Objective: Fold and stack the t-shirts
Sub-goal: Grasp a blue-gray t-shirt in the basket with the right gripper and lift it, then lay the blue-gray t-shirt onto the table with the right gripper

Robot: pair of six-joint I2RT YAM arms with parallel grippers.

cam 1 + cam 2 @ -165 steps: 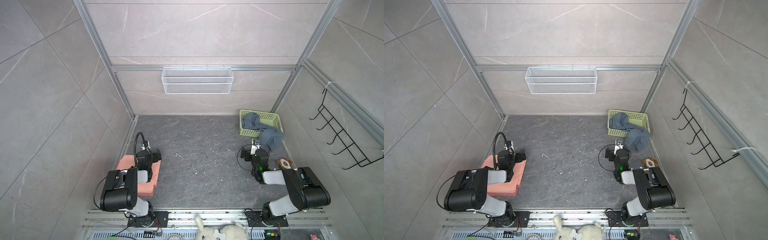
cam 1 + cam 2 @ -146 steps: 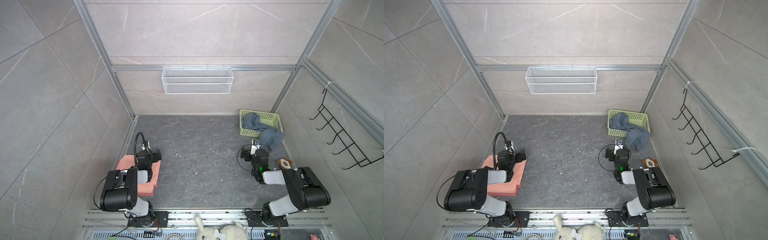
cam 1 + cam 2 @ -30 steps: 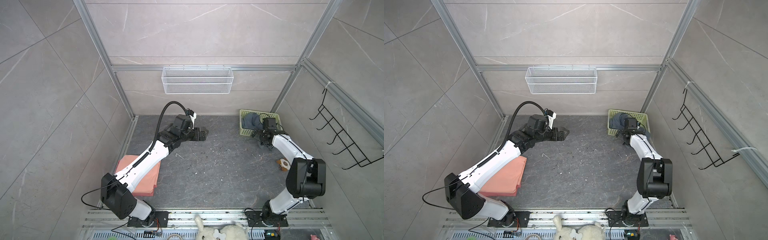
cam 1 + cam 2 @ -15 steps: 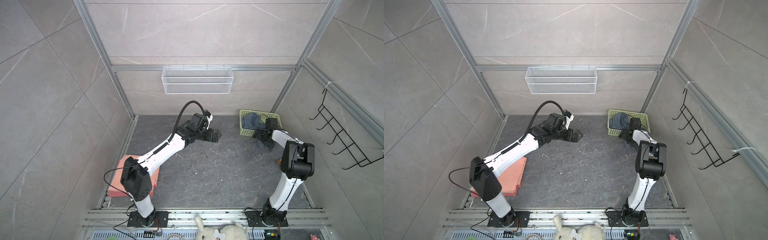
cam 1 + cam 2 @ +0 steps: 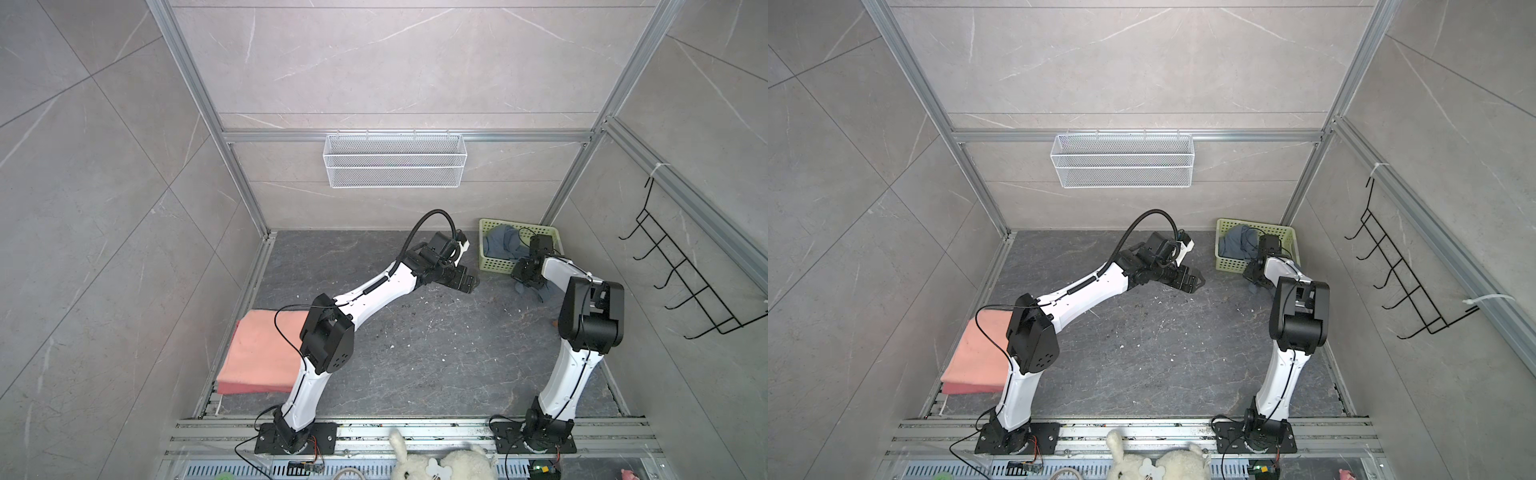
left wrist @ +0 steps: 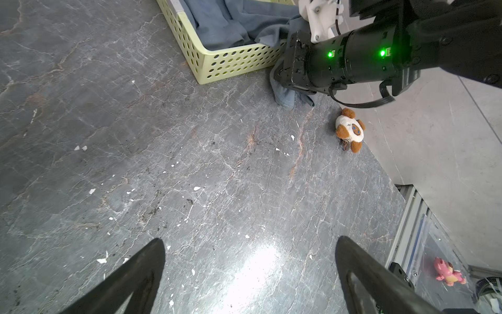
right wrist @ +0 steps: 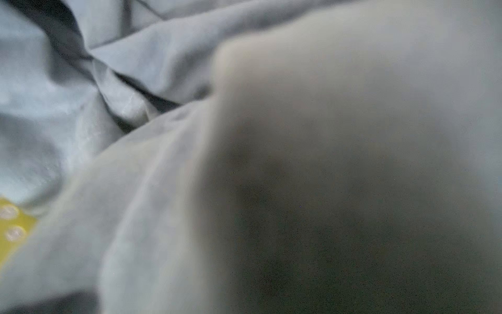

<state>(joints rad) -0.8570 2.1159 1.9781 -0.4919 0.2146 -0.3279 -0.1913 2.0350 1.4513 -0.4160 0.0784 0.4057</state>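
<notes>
My right gripper should next go up clear of the basket, swing across and, still high up, let go of the spilled part of the t-shirt, because there is bare floor between it and my left gripper.
The slate blue-grey t-shirt (image 5: 500,245) (image 5: 1237,243) lies crumpled in the pale green basket (image 5: 496,264) (image 5: 1231,264) (image 6: 231,64), and part of it spills over the front corner onto the floor (image 6: 288,96). My right gripper (image 5: 525,282) (image 5: 1256,282) (image 6: 282,78) is shut on that spilled part; cloth (image 7: 135,68) fills the right wrist view and hides the fingers. My left gripper (image 5: 471,284) (image 5: 1198,282) (image 6: 250,239) hovers open and empty over bare floor left of the basket. Folded salmon-pink t-shirts (image 5: 257,353) (image 5: 980,353) are stacked at the left edge.
A small brown-and-white plush toy (image 6: 350,130) lies on the floor near the right wall. A white wire basket (image 5: 395,166) hangs on the back wall and a black hook rack (image 5: 681,282) on the right wall. White plush toys (image 5: 440,461) sit beyond the front rail.
My right gripper has shut on the blue-grey cloth at the basket's front corner. My left arm has reached further right toward the basket, its gripper still open.
</notes>
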